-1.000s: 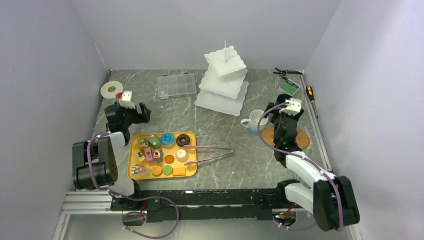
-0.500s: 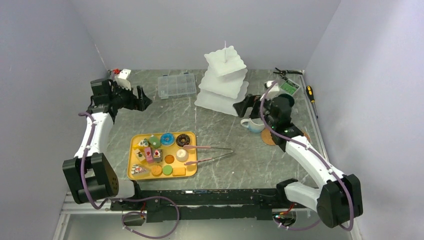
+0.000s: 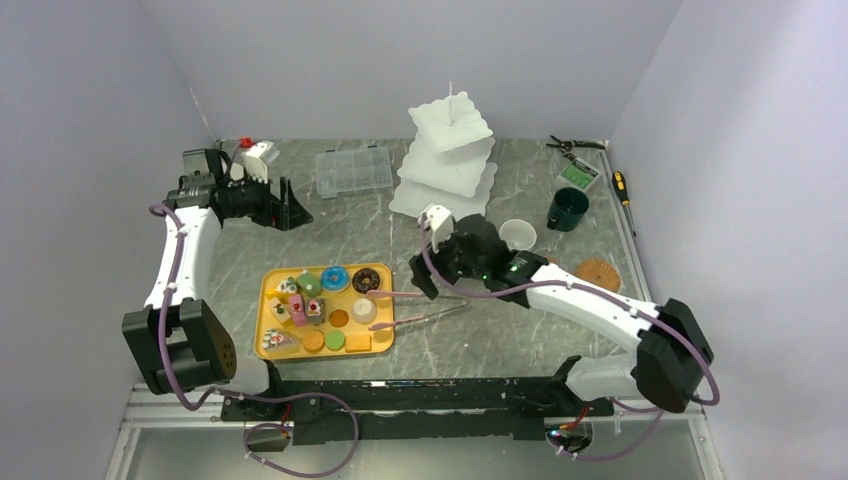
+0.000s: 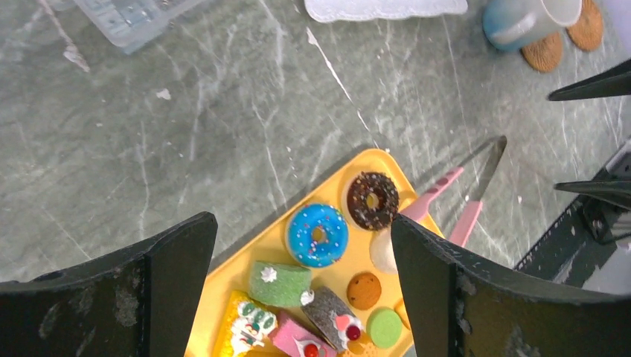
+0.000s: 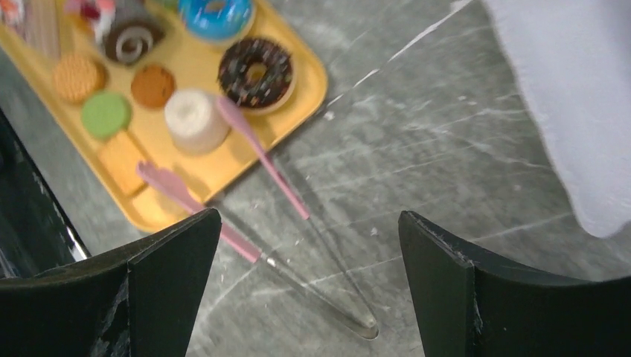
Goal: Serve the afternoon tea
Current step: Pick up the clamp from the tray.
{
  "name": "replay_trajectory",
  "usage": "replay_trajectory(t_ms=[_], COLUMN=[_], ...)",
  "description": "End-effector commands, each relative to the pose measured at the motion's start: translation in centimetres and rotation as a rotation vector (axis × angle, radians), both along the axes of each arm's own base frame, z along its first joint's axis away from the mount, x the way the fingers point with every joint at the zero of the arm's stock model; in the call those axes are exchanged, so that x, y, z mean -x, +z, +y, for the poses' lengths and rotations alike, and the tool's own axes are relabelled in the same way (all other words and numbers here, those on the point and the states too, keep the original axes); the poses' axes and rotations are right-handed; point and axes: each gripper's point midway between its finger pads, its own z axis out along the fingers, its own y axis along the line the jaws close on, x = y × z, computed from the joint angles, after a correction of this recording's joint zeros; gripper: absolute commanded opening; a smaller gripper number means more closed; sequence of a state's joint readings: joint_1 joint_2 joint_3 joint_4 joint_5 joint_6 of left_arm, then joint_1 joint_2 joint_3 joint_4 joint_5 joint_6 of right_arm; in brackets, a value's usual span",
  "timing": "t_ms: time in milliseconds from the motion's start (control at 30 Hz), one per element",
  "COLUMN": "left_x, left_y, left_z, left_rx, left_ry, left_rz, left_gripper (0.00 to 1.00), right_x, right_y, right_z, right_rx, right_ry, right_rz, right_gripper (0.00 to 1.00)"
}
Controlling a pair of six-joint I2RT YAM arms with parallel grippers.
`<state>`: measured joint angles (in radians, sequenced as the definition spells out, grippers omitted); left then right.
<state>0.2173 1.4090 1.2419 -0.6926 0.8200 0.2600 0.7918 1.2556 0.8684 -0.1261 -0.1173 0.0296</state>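
The pink tongs lie with their arms spread apart, so I will lower my right gripper toward the tray (image 3: 272, 318) next and close it on the far arm (image 3: 407, 294) beside the tray.
Several toy pastries, among them a blue donut (image 3: 334, 278) and a chocolate donut (image 3: 366, 279), lie on a yellow tray (image 3: 272, 318). The white three-tier stand (image 3: 447, 165) is at the back. A white mug (image 3: 518, 234) and a dark-green mug (image 3: 567, 208) stand to its right, with a cork coaster (image 3: 598, 273) nearer. My left gripper (image 3: 291, 211) is open and empty, high over the table; its view shows the blue donut (image 4: 318, 234) between the fingers. My right gripper (image 3: 424, 281) is open and empty above the pink tongs (image 5: 260, 160), right of the tray (image 5: 306, 80).
A clear compartment box (image 3: 353, 170) lies at the back left of the stand. The pink tongs (image 3: 420, 305) rest from the tray onto the table. Pliers (image 3: 574, 145) and a screwdriver (image 3: 622, 186) lie at the back right. Purple walls close three sides.
My right arm has swung left from the white mug and coaster to above the tongs, uncovering the dark-green mug. My left arm rose at the back left.
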Motion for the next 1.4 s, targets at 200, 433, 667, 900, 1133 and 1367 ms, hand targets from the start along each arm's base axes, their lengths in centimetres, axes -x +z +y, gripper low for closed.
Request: replay_trajectory(t_ms=[200, 433, 667, 900, 1133, 1367], left_x=[5.4, 7.0, 7.4, 8.1, 8.6, 9.9], left_y=[1.3, 1.9, 2.4, 2.7, 3.1, 3.4], left_z=[-3.6, -4.4, -4.4, -4.5, -5.1, -6.2], left_rx=[-0.113, -0.121, -0.133, -0.144, -0.127, -0.141], left_ry=[-0.236, -0.285, -0.298, -0.328, -0.364, -0.431], left_rz=[-0.048, -0.091, -0.1, -0.124, -0.145, -0.195], left_gripper=[0.94, 0.94, 0.94, 0.94, 0.92, 0.88], right_x=[2.5, 2.4, 1.2, 0.1, -0.4, 0.2], right_y=[-4.4, -7.9, -10.3, -11.2, -10.6, -9.8], right_z=[4.3, 5.4, 6.7, 7.2, 6.6, 5.3], right_rx=[0.194, 0.247, 0.276, 0.287, 0.301, 0.298], right_ry=[0.354, 0.413, 0.429, 0.408, 0.369, 0.333], right_rz=[-0.088, -0.069, -0.081, -0.119, -0.147, -0.167], right_gripper=[0.93, 0.88, 0.78, 0.67, 0.23, 0.11])
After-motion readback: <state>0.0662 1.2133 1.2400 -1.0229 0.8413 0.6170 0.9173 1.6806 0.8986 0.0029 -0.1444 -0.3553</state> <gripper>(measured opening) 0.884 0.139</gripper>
